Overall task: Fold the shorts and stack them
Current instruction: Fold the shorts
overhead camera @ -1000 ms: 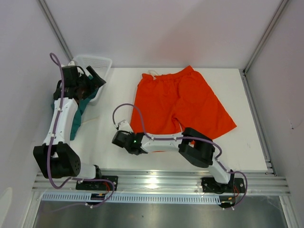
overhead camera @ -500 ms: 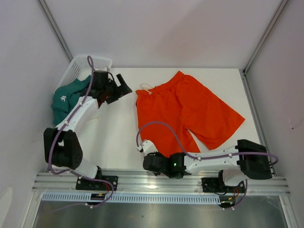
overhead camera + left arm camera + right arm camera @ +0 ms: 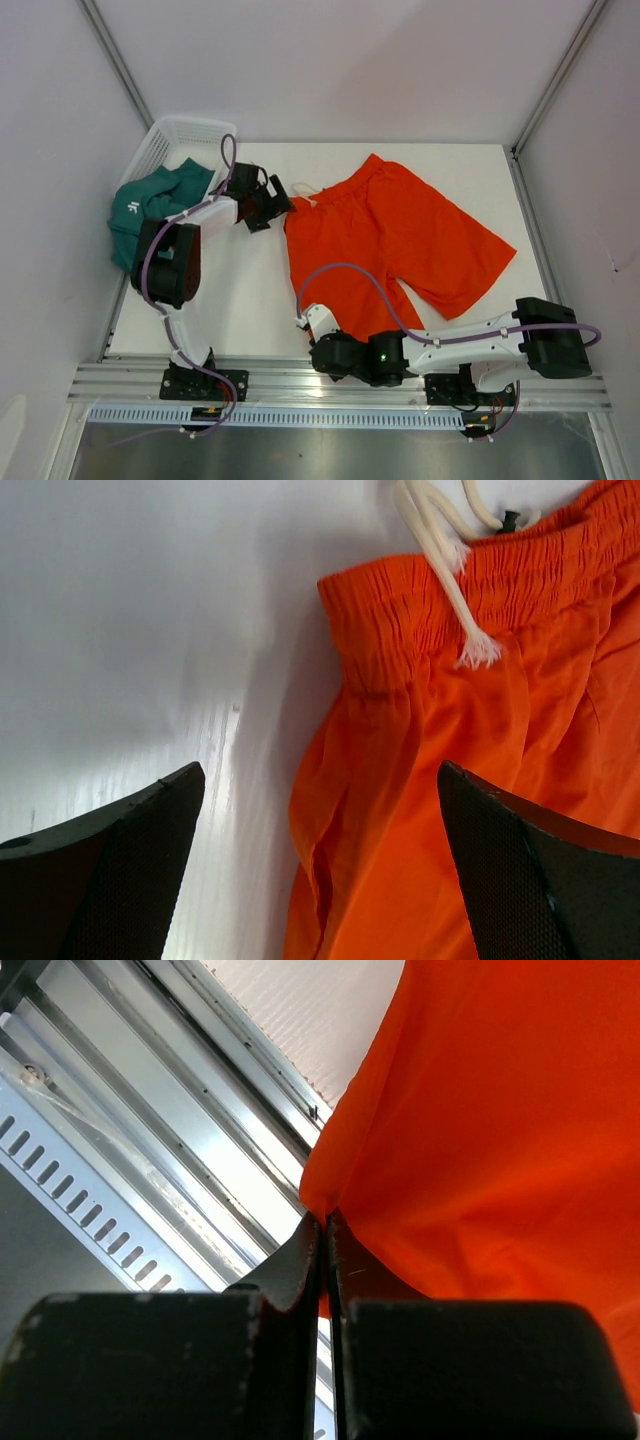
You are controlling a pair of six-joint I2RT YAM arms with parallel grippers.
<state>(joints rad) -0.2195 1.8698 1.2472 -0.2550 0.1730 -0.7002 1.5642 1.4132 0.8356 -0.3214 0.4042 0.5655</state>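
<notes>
My left gripper moves outward and down along the side edge of the shorts next, then closes on the waistband corner (image 3: 296, 205) (image 3: 362, 622).
The orange shorts (image 3: 400, 235) lie spread on the white table (image 3: 240, 290), waistband to the back left with a white drawstring (image 3: 445, 565). My left gripper (image 3: 280, 203) hovers open over the waistband's left corner; in the left wrist view the gripper (image 3: 320, 875) straddles the shorts' left side edge (image 3: 400, 810), touching nothing. My right gripper (image 3: 323, 345) is at the near table edge, shut on the hem of one orange leg; its wrist view shows the gripper (image 3: 325, 1222) pinching the orange shorts (image 3: 480, 1130). The teal shorts (image 3: 150, 205) lie heaped at the far left.
A white mesh basket (image 3: 190, 128) stands at the back left corner, partly under the teal shorts. An aluminium rail (image 3: 330, 385) runs along the near table edge, right below the right gripper. Walls close in on both sides.
The left arm swung from the basket to the orange waistband, leaving the teal shorts behind. The right gripper kept hold of the orange leg hem and drew it toward the near edge, shifting the shorts.
</notes>
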